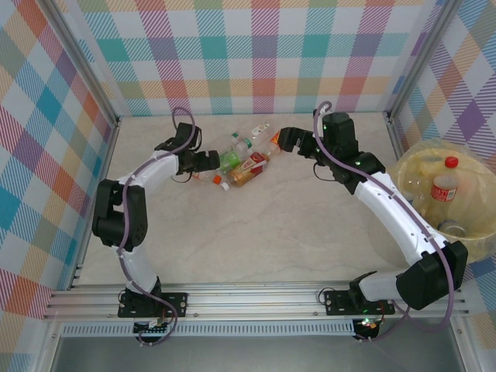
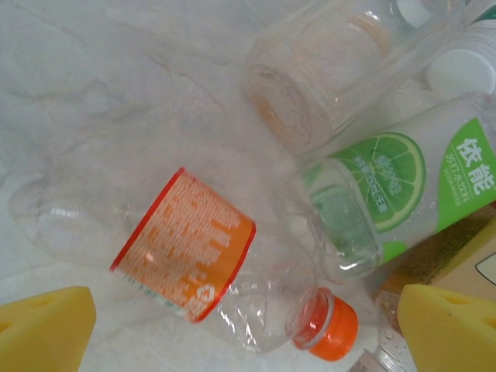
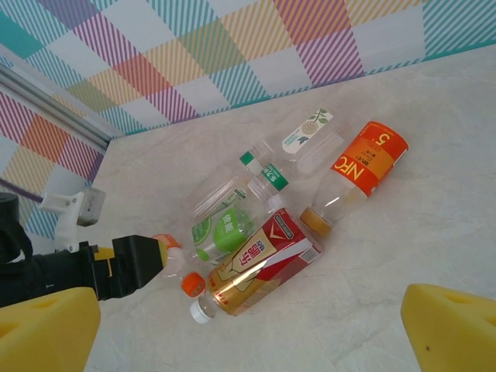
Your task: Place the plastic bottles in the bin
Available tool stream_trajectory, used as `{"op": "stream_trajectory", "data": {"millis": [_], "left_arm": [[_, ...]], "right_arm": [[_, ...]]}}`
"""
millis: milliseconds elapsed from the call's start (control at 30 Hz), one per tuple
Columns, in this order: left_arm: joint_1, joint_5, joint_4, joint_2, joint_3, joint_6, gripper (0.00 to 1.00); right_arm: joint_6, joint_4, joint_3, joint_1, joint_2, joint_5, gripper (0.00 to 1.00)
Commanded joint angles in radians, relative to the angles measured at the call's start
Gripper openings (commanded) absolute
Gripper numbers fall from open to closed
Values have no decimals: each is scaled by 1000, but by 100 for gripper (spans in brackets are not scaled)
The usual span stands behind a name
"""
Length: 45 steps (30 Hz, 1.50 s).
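The clear bottle's capless end lies apart from the heap, so my left gripper will move away from the green-labelled bottle next and lower over that end.
Several plastic bottles lie in a heap at the back middle of the table. My left gripper is open at the heap's left side. Below its yellow pads lies a clear bottle with an orange label and an orange cap, touched by neither pad. A green-labelled bottle lies beside it. My right gripper hangs open and empty to the right of the heap, above the table. From there I see a red-and-gold bottle and an orange NFC bottle. The bin stands at the right edge with a red-capped bottle inside.
Checked walls close in the table at the back and both sides, with a metal rail along the near edge. My right arm stretches along the bin's left side. The left gripper's black finger shows at the left of the right wrist view.
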Motion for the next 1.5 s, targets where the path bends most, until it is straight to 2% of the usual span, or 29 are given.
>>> {"op": "stream_trajectory", "data": {"millis": [0,67,133,267,567,733,900,1067,1300,1467], "left_arm": [[32,-61,-82,42,89,11,100],[64,-24,-157,73,145,-139,100],[63,-19,-151,63,124,-257,100],[64,-135,-120,37,57,-438,100],[82,-132,-104,160,182,-614,100],[82,-184,-74,201,172,-739,100],[83,-211,-42,217,148,-774,95],[88,-178,35,221,98,-799,79],[94,-138,48,254,88,-828,83],[97,-117,131,239,48,-821,63]], "right_arm": [[20,30,2,5,10,-2,100],[20,26,2,5,11,2,100],[20,26,1,6,11,8,100],[26,22,2,5,15,9,100],[27,0,2,6,6,9,100],[27,-27,4,5,-2,-2,100],[20,-38,-2,5,-5,6,100],[19,-44,5,5,3,-7,100],[10,-51,16,5,11,-7,100],[6,-60,19,5,6,-12,100]]}}
